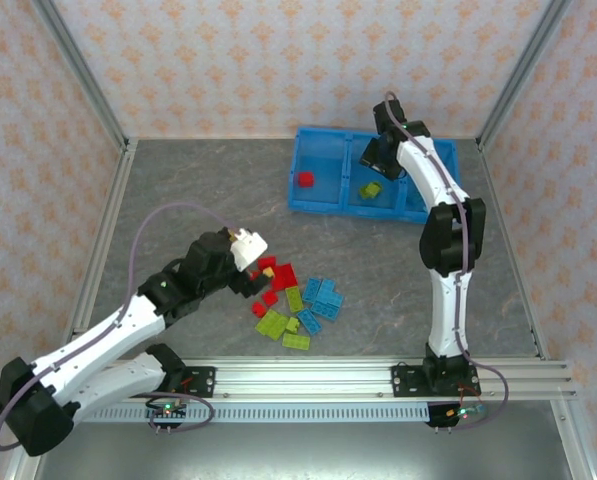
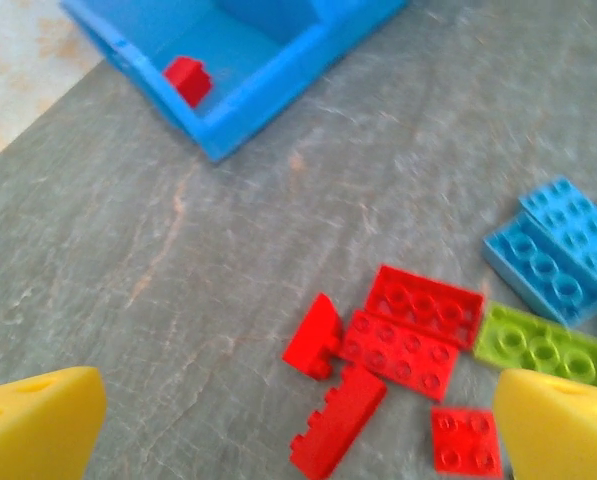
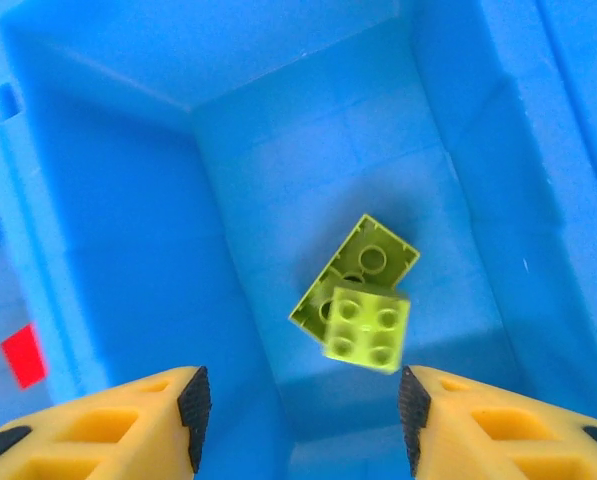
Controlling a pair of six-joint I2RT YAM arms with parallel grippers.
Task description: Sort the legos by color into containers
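The pile's outermost small red lego lies below and outward, slanted to my left gripper's open fingers. So the gripper reaches outward, turns, moves down and closes on it next.
The containers are one blue bin (image 1: 323, 207) with three compartments at the back of the table. My right gripper (image 3: 300, 415) hangs open over its middle compartment. A blurred lime green square lego (image 3: 368, 326) is just beyond the pads and touches neither of them. Below it an upturned green lego (image 3: 376, 255) lies on the floor. The left compartment holds a red lego (image 1: 305, 180). My left gripper (image 2: 298, 430) stands open above the red legos (image 2: 410, 330) of the loose pile, holding nothing. Green legos (image 1: 273, 322) and light blue legos (image 1: 323, 297) lie beside them.
Metal frame posts and patterned walls close in the grey table on three sides. The rail with both arm bases (image 1: 378, 378) runs along the near edge. Bare grey table (image 1: 188, 180) stretches between the pile and the bin.
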